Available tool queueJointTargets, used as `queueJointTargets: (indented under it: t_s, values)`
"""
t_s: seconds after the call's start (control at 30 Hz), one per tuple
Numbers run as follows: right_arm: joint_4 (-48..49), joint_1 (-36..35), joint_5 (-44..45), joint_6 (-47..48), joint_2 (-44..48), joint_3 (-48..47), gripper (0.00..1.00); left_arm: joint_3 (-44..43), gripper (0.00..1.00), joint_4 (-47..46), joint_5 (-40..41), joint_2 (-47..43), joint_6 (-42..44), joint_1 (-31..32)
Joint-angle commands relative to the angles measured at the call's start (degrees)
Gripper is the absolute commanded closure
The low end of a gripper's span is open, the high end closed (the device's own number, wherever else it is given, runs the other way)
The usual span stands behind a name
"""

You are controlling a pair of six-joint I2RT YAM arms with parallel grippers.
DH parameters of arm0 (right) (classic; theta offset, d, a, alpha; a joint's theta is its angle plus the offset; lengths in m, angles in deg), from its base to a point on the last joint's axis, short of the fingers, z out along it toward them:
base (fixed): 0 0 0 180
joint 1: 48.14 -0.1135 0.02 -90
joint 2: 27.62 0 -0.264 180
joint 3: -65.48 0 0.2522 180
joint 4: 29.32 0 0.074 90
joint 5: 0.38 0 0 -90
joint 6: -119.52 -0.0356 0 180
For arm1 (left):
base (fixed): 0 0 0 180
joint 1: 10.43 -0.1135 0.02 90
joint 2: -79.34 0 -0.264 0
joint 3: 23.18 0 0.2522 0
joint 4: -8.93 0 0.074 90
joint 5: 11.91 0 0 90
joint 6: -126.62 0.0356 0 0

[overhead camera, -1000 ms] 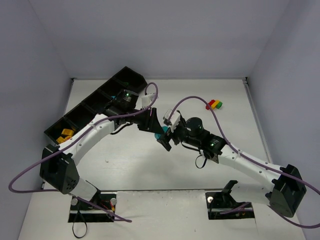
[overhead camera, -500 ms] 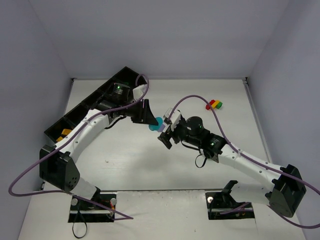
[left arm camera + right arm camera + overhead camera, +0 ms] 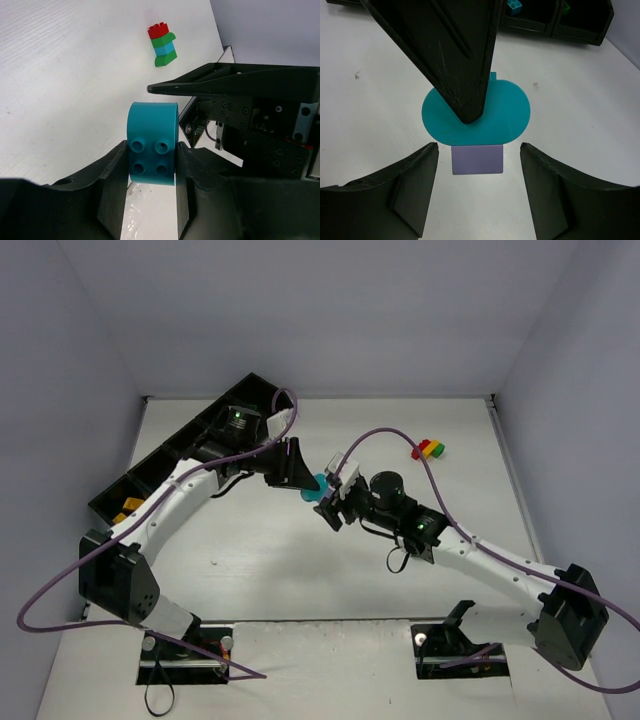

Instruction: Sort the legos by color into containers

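My left gripper should next carry this matching teal lego outward, left in the top view, and release it over the container section holding teal.
My left gripper (image 3: 151,152) is shut on a teal lego (image 3: 152,142) and holds it above the table's middle, as the top view also shows (image 3: 318,486). A lilac lego (image 3: 477,159) is stuck to the teal lego's (image 3: 505,107) near edge. My right gripper (image 3: 479,149) is open and straddles the lilac lego with a gap on each side. In the top view the right gripper (image 3: 335,505) faces the left gripper (image 3: 305,478) closely. The containers are compartments of a black tray (image 3: 150,462) at the far left.
A stack of red, green and teal legos (image 3: 162,45) lies at the far right of the table (image 3: 430,449). Orange and yellow legos (image 3: 128,510) sit in the tray's nearest compartment. Teal (image 3: 515,6) and green (image 3: 565,6) legos show in two other compartments.
The left gripper has carried the teal lego a little up and left. The right gripper followed it, and its jaws have narrowed around the lilac lego.
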Motion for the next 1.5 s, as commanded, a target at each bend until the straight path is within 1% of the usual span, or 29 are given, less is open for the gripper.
queueJointTargets:
  t_s: [0.0, 0.13, 0.17, 0.2, 0.23, 0.27, 0.33, 0.37, 0.4, 0.43, 0.57, 0.73, 0.83, 0.87, 0.9, 0.93, 1.0, 1.03, 1.07, 1.17, 1.2, 1.27, 1.3, 1.37, 1.4, 1.47]
  values:
    - [6.3, 0.3, 0.3, -0.4, -1.1, -2.0, 0.37, 0.0, 1.0, -5.2, -2.5, -2.6, -1.7, 0.5]
    - [7.3, 0.4, 0.2, -0.5, -1.9, -2.2, 0.4, 0.2, 1.0, -5.7, -3.1, -2.5, -2.1, 0.5]
    - [7.5, 0.4, 0.5, -0.6, -2.3, -2.1, 0.56, 0.4, 1.0, -5.7, -3.2, -2.7, -2.1, 0.5]
    - [7.5, 0.4, 0.5, -0.6, -2.3, -2.1, 0.57, 0.4, 1.0, -5.7, -3.2, -2.6, -2.1, 0.5]
    - [7.7, 0.6, 0.5, -0.6, -2.2, -1.8, 0.6, 0.3, 1.0, -5.2, -3.2, -2.6, -1.7, 0.6]
    - [7.9, 0.7, 0.8, -0.6, -1.9, -1.5, 0.71, 0.3, 1.0, -4.9, -3.2, -2.5, -1.6, 0.6]
    - [8.1, 1.2, 0.8, -0.8, -1.5, -0.9, 0.82, 0.1, 1.0, -4.5, -3.3, -2.1, -1.2, 0.5]
    - [8.1, 1.4, 0.8, -0.8, -1.1, -0.7, 0.92, 0.0, 1.0, -4.3, -3.4, -1.9, -1.0, 0.4]
    - [8.1, 1.7, 1.0, -0.8, -1.0, -0.6, 0.97, 0.0, 1.0, -4.1, -3.4, -1.7, -0.8, 0.4]
    - [8.1, 1.8, 1.1, -0.7, -0.6, -0.3, 1.0, -0.1, 1.0, -3.8, -3.3, -1.6, -0.4, 0.3]
    - [7.4, 3.5, 0.8, -0.3, 1.4, 1.7, 1.0, -1.0, 1.0, -2.9, -4.1, -0.5, 0.4, -1.9]
    - [7.0, 5.1, 0.5, -0.5, 3.5, 5.0, 1.0, -3.3, 1.0, -2.5, -7.2, 1.7, 0.9, -7.8]
    - [6.9, 5.3, 0.4, -1.9, 3.8, 6.2, 1.0, -6.5, 1.0, 0.1, -7.9, 4.4, 2.9, -11.2]
    - [7.0, 5.3, 0.4, -2.7, 3.8, 6.4, 1.0, -8.7, 1.0, 1.1, -7.9, 6.1, 3.6, -11.9]
    - [6.4, 5.4, 0.2, -4.3, 3.9, 6.6, 1.0, -14.2, 1.0, 5.0, -5.2, 10.8, 6.9, -15.4]
    - [6.3, 5.3, 0.2, -4.3, 3.9, 6.5, 1.0, -14.3, 1.0, 5.8, -5.1, 10.8, 7.4, -15.5]
    - [5.8, 5.4, -0.4, -4.7, 4.0, 6.4, 1.0, -17.0, 1.0, 7.0, -0.4, 14.1, 8.2, -17.5]
    - [5.5, 5.5, -0.6, -4.9, 4.0, 6.5, 1.0, -19.8, 1.0, 7.7, 2.3, 15.1, 8.1, -18.0]
    - [5.6, 5.5, -1.1, -5.3, 4.0, 6.5, 1.0, -21.2, 1.0, 8.1, 8.8, 17.5, 8.0, -19.0]
    - [5.7, 5.7, -2.7, -6.6, 3.3, 6.5, 1.0, -26.3, 1.0, 8.7, 19.6, 21.5, 5.9, -20.4]
    - [5.7, 5.8, -3.7, -6.8, 3.0, 6.4, 1.0, -27.1, 1.0, 7.2, 24.6, 22.3, 4.5, -20.7]
    - [5.9, 5.8, -4.4, -7.6, 2.6, 6.5, 1.0, -29.2, 1.0, 5.9, 30.1, 24.5, 3.5, -20.8]
    - [6.2, 5.8, -4.8, -7.8, 2.4, 6.7, 1.0, -30.0, 1.0, 4.9, 34.8, 25.2, 2.7, -20.8]
    - [6.3, 6.0, -4.8, -7.7, 2.2, 7.0, 1.0, -32.4, 1.0, 3.4, 38.2, 27.7, 2.2, -20.8]
    - [6.4, 6.1, -4.8, -7.6, 2.0, 7.1, 1.0, -33.1, 1.0, 2.7, 41.2, 28.4, 1.3, -20.8]
    - [6.5, 6.2, -5.0, -7.7, 1.8, 7.3, 1.0, -35.5, 1.0, 1.6, 43.5, 30.7, 0.8, -20.8]
